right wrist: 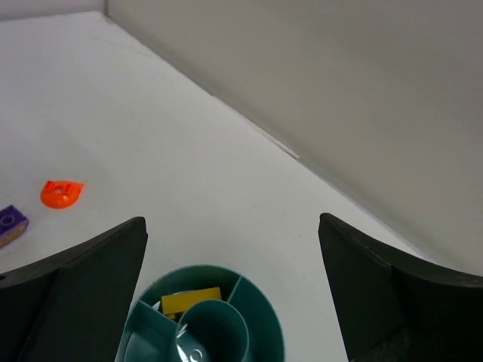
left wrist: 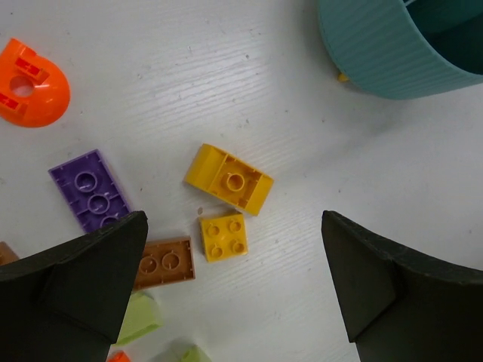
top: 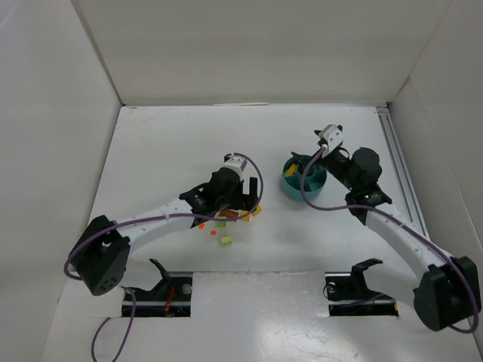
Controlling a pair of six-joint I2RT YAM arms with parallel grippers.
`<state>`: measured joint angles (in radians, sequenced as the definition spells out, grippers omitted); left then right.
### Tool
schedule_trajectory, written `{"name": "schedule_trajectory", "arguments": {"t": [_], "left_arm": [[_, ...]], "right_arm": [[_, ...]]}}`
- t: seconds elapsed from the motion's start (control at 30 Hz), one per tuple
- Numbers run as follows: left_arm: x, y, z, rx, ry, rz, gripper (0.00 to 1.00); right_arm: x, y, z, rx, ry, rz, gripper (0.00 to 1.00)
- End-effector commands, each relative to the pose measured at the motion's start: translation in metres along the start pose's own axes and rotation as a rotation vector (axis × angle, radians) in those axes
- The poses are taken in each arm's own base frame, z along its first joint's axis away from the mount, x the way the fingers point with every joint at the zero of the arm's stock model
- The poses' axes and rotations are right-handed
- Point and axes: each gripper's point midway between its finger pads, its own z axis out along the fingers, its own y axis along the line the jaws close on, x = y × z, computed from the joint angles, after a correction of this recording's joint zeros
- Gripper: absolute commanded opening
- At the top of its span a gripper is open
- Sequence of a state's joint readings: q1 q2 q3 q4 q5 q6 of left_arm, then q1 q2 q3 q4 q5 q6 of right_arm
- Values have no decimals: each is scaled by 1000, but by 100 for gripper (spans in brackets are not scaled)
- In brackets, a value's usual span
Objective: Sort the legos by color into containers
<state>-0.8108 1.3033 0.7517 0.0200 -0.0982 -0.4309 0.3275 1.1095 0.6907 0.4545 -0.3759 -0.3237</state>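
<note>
The yellow arched brick (top: 257, 210) (left wrist: 229, 179) lies slanted between my open fingers, so my left gripper will next lower and turn over it to close across its long sides.
Several small legos lie on the white table in front of my left gripper (left wrist: 234, 253), which is open and empty just above them: a yellow arched brick (left wrist: 229, 179), a yellow square brick (left wrist: 223, 237), a brown brick (left wrist: 166, 263), a purple brick (left wrist: 90, 188), an orange round piece (left wrist: 30, 90) and lime green bricks (left wrist: 139, 317). In the top view the pile (top: 226, 222) sits under my left gripper (top: 245, 202). The round teal tub (top: 303, 181) stands to the right. My right gripper (right wrist: 232, 234) is open and empty above the tub (right wrist: 275, 332); one compartment holds a yellow brick (right wrist: 191, 300).
White walls (top: 249, 45) enclose the table on three sides. A metal rail (top: 398, 166) runs along the right edge. The tub's ribbed wall (left wrist: 392, 53) is close on the upper right in the left wrist view. The orange piece (right wrist: 60, 193) and purple brick (right wrist: 9, 222) show left of the tub.
</note>
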Motion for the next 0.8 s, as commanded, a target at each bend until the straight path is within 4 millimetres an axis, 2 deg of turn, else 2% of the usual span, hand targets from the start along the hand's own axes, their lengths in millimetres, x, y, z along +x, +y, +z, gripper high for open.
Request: {"name": "schedule_trajectory", "arguments": {"t": [0.0, 0.03, 0.07, 0.1, 0.13, 0.17, 0.2, 0.23, 0.27, 0.3, 0.47, 0.6, 0.77], "left_arm": [[-17, -12, 9, -4, -6, -25, 99], [-15, -17, 17, -20, 13, -53, 99], [-13, -12, 21, -62, 26, -72, 99], [-11, -10, 25, -85, 43, -93, 98], [-10, -15, 31, -99, 60, -104, 98], [-5, -8, 33, -150, 76, -142, 98], [-3, -10, 34, -166, 85, -157, 98], [-1, -10, 36, -178, 98, -174, 98], [1, -11, 40, -192, 113, -195, 98], [5, -7, 41, -226, 129, -234, 98], [17, -6, 54, -280, 175, -304, 95], [33, -2, 66, -321, 227, -324, 94], [34, -5, 74, -329, 224, -365, 90]], "right_arm": [[5, -29, -34, 218, 116, 91, 99], [-1, -33, -49, 273, 105, 118, 99], [1, -39, -60, 335, 119, 125, 99], [11, -38, -71, 369, 158, 170, 99], [3, -41, -84, 404, 139, 165, 99], [10, -39, -91, 421, 156, 177, 99], [10, -44, -100, 470, 164, 187, 99], [20, -42, -108, 480, 202, 190, 99], [13, -43, -116, 498, 184, 187, 99], [19, -45, -122, 526, 206, 187, 99], [32, -46, -138, 567, 265, 188, 99], [37, -46, -142, 586, 288, 196, 99], [37, -48, -143, 595, 290, 195, 99]]}}
